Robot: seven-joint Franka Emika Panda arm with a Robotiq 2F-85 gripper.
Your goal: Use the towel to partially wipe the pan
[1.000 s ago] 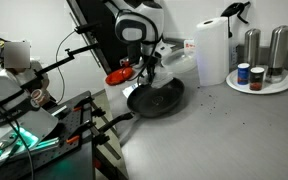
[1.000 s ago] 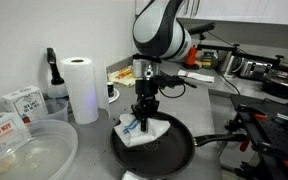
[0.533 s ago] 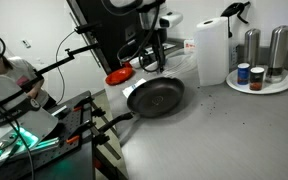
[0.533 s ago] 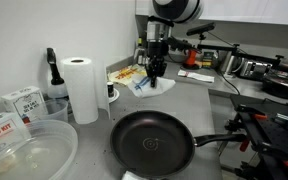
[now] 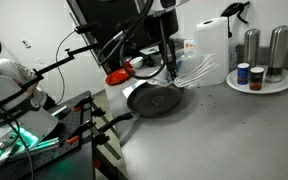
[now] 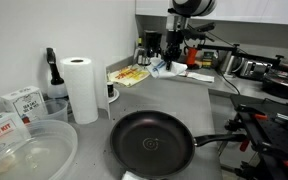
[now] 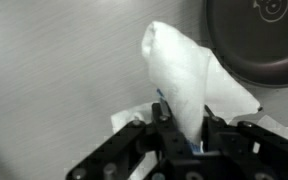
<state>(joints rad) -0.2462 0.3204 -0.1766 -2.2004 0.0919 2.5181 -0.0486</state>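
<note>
The white towel (image 6: 162, 67) goes down with my gripper toward the bare grey counter beside the pan next for release, since that open spot lies below my gripper.
A black frying pan (image 5: 154, 100) sits on the grey counter, empty, its handle pointing toward the counter's edge; it also shows in an exterior view (image 6: 154, 145) and at the top right of the wrist view (image 7: 259, 40). My gripper (image 5: 170, 68) is shut on a white towel (image 7: 189, 85) with blue marks, and holds it in the air beside and above the pan. In an exterior view the gripper (image 6: 171, 62) is far behind the pan with the towel (image 6: 162, 67) hanging from it.
A paper towel roll (image 5: 212, 50) stands behind the pan. Two steel canisters (image 5: 265, 48) and small jars sit on a round white tray (image 5: 274, 87). A clear bowl (image 6: 24, 150) and boxes (image 6: 19, 100) sit at one side. A red object (image 5: 117, 76) lies near the pan.
My gripper has lifted the towel out of the pan and carried it up and away from the pan. The pan stays in place, now empty.
</note>
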